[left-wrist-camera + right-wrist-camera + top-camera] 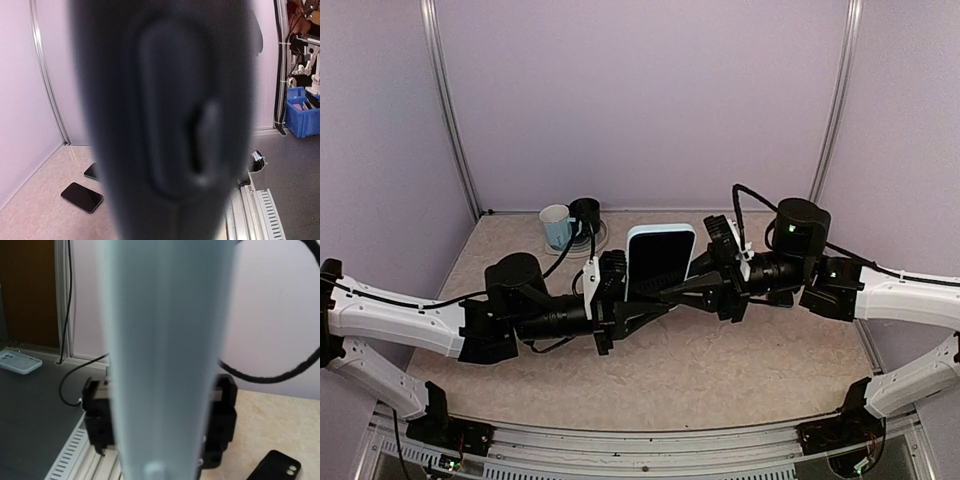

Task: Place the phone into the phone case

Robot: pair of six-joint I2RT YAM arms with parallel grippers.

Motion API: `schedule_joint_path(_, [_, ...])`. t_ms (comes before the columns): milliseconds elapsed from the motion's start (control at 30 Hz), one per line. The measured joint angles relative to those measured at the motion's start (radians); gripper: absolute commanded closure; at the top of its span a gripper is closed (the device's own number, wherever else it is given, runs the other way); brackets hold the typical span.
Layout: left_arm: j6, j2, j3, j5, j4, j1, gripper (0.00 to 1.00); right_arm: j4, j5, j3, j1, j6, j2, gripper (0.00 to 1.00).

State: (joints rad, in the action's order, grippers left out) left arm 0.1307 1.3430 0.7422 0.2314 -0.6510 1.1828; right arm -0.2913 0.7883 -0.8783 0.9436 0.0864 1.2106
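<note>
I need to swing my right gripper outward and down next, tilt the filled case flat and let go of its edge, because the bare tabletop is below and outward of that gripper.
A black phone [658,268] sits upright inside a light blue phone case [660,232], held above the table's middle between both arms. My left gripper [636,300] is shut on the phone's lower left side. In the left wrist view the dark, blurred phone [165,125] fills the middle of the frame and hides my fingers. My right gripper [694,284] is shut on the case's lower right edge. In the right wrist view the pale blue case edge [165,355] fills the middle and hides my fingers.
A light blue mug [557,226] and a black cup [585,212] stand at the back. Two black phones [82,196] lie on the table. A black case [274,467] lies on the table. Another pale case [20,361] lies off the table.
</note>
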Motion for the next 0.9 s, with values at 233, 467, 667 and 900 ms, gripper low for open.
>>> schedule_joint_path(233, [-0.056,-0.014,-0.013,-0.116,-0.009,0.007,0.01,0.089,-0.118,-0.053,-0.074,-0.215,0.017,1.00])
schedule_joint_path(467, [-0.228,-0.065,-0.045,-0.445,0.128,-0.043,0.01,0.258,-0.269,-0.140,-0.281,-0.430,0.171,1.00])
schedule_joint_path(667, [-0.375,-0.084,-0.073,-0.585,0.243,-0.126,0.01,0.337,-0.220,-0.179,-0.398,-0.513,0.484,1.00])
schedule_joint_path(900, [-0.446,-0.087,-0.090,-0.633,0.306,-0.149,0.01,0.399,-0.083,-0.300,-0.454,-0.543,0.741,1.00])
